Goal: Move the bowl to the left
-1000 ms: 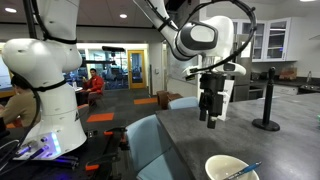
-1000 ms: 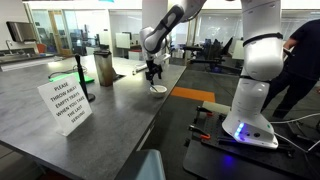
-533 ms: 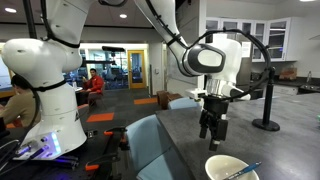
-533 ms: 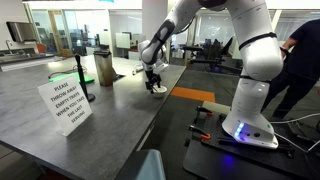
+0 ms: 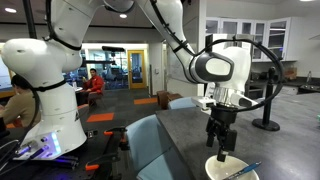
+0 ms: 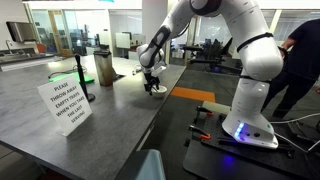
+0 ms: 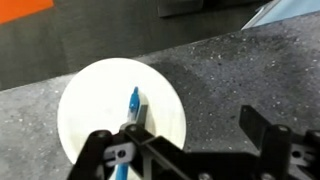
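My gripper is to go down over the cream-white bowl's rim point(image 5: 220, 157) point(image 7: 184, 122) next, and then it will close on the bowl's rim.
The cream-white bowl point(image 5: 232, 168) sits on the dark grey counter near its edge and also shows in the other exterior view point(image 6: 158, 89). In the wrist view the bowl point(image 7: 100, 110) fills the left half, with a thin blue utensil point(image 7: 133, 103) lying in it and over its rim. My gripper point(image 5: 219, 152) hangs just above the bowl's rim, also seen in an exterior view point(image 6: 153, 83). In the wrist view the gripper point(image 7: 185, 142) is open and empty, with one finger over the bowl and the other over the bare counter.
A white sign point(image 6: 65, 103), a black post stand point(image 6: 84, 80) and a brown cylinder point(image 6: 103, 68) stand on the counter. The black stand point(image 5: 268, 100) is behind the bowl. A blue chair point(image 5: 150, 140) sits by the counter edge.
The gripper has moved down and toward the bowl, from well above the counter to just over the bowl's rim. The bowl has not moved.
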Robot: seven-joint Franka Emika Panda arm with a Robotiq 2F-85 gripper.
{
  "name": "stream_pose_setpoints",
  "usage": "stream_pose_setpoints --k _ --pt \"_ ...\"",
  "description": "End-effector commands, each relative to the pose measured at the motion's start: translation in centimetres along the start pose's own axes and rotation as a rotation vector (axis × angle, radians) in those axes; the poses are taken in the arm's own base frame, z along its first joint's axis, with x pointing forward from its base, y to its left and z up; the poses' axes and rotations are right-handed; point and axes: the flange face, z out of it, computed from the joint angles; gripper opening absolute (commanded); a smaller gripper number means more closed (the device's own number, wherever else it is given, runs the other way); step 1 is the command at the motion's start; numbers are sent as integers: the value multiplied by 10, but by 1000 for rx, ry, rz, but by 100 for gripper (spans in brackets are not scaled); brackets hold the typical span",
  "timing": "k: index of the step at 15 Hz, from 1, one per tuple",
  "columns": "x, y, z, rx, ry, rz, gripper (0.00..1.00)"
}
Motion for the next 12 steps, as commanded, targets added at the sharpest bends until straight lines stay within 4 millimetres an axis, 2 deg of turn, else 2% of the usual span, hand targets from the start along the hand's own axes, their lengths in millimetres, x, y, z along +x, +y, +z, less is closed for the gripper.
stream_pose_setpoints --k 1,2,3,7,11,12 --pt "14 2 4 -6 -3 -41 87" --pt "17 2 7 -5 -3 -48 83" --pt "20 2 9 -5 -5 -49 66" --pt "27 8 17 -22 -9 -53 34" --pt "28 13 14 -67 6 -56 3" --pt "27 13 12 -90 12 -62 0"
